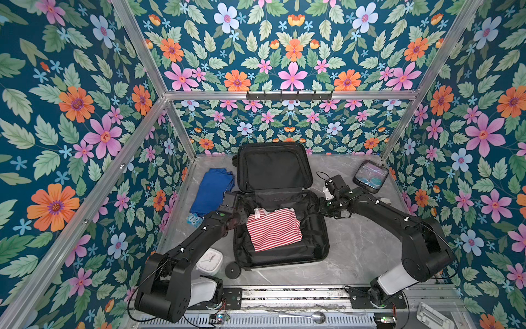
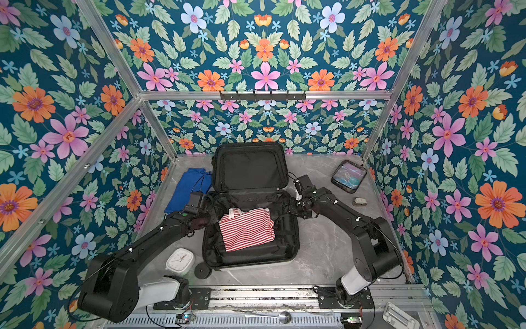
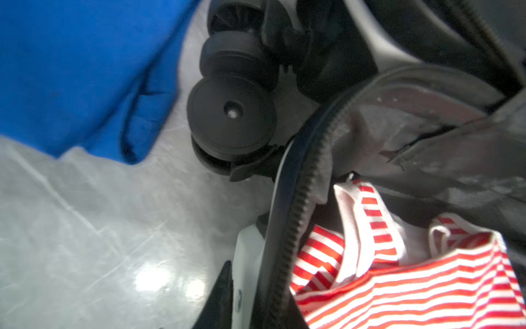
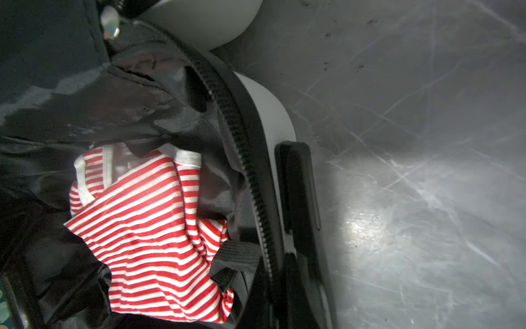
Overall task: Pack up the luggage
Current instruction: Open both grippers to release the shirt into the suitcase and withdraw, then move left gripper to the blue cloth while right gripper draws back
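My right gripper draws the zipper band sideways over bare table nearer the toiletry pouch next and releases it, as the luggage [image 1: 273,168] sits close to the blue cloth.
The luggage [image 1: 273,168] [image 2: 250,168] lies open in the middle of the table, its lid propped up at the back. A red and white striped shirt [image 1: 273,229] [image 2: 246,230] [image 3: 398,284] [image 4: 148,228] lies in the black-lined base. My left gripper [image 1: 236,218] [image 2: 206,219] [image 3: 253,302] straddles the base's left rim, one finger outside on the white shell and one inside behind the zipper band, shut on it. My right gripper [image 1: 321,205] [image 2: 293,209] [image 4: 280,284] is shut on the zipper band of the right rim, beside the black side handle [image 4: 296,185].
A blue folded cloth [image 1: 210,190] [image 3: 71,71] lies left of the lid, with a small blue and white packet [image 1: 195,220] below it. A white clock [image 1: 210,259] stands at the front left by a suitcase wheel [image 1: 232,270]. A clear toiletry pouch [image 1: 370,177] sits at the back right.
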Available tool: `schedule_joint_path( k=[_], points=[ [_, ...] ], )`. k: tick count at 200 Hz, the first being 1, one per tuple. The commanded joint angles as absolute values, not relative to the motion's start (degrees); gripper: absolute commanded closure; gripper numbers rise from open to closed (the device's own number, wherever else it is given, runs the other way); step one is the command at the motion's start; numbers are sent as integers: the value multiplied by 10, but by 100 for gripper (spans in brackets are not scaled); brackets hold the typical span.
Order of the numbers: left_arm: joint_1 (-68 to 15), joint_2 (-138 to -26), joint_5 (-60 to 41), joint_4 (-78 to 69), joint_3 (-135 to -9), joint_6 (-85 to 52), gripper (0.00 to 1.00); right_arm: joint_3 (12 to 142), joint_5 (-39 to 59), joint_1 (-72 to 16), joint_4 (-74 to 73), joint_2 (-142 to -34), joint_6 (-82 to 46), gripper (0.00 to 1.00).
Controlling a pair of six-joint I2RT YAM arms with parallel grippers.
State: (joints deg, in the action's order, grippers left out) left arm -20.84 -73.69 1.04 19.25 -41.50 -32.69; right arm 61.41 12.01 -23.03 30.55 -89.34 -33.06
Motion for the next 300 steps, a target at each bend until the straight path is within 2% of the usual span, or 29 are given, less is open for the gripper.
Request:
schedule_joint_path(
  k=[1, 66, 116, 150, 162, 172, 190, 209, 223, 239, 276, 300],
  points=[
    [-232, -753, -10, 173, -422, -333, 79, 596, 94, -204, 334, -878, -349, 100],
    [-328, -845, -7, 135, -475, -364, 81, 539, 116, -109, 343, -818, -320, 100],
    [-368, -891, -24, 109, -510, -383, 81, 518, 141, -10, 359, -783, -285, 99],
    [-394, -917, -25, 109, -537, -387, 80, 528, 153, 15, 361, -778, -268, 94],
    [-395, -913, -19, 114, -537, -389, 79, 537, 161, 15, 363, -778, -266, 89],
    [-395, -903, -7, 127, -537, -390, 75, 544, 169, 16, 368, -775, -265, 80],
    [-390, -872, 26, 160, -535, -386, 63, 549, 173, 15, 378, -757, -266, 56],
    [-370, -830, 48, 190, -526, -378, 49, 553, 168, 16, 388, -726, -268, 42],
    [-355, -799, 58, 192, -510, -376, 39, 560, 164, 15, 398, -704, -269, 38],
    [-330, -775, 59, 197, -497, -373, 37, 571, 160, 15, 412, -686, -270, 34],
    [-233, -734, 61, 199, -485, -357, 36, 614, 158, 13, 455, -633, -274, 30],
    [-171, -748, 73, 189, -510, -337, 37, 644, 146, -29, 470, -599, -283, 30]
  ],
)
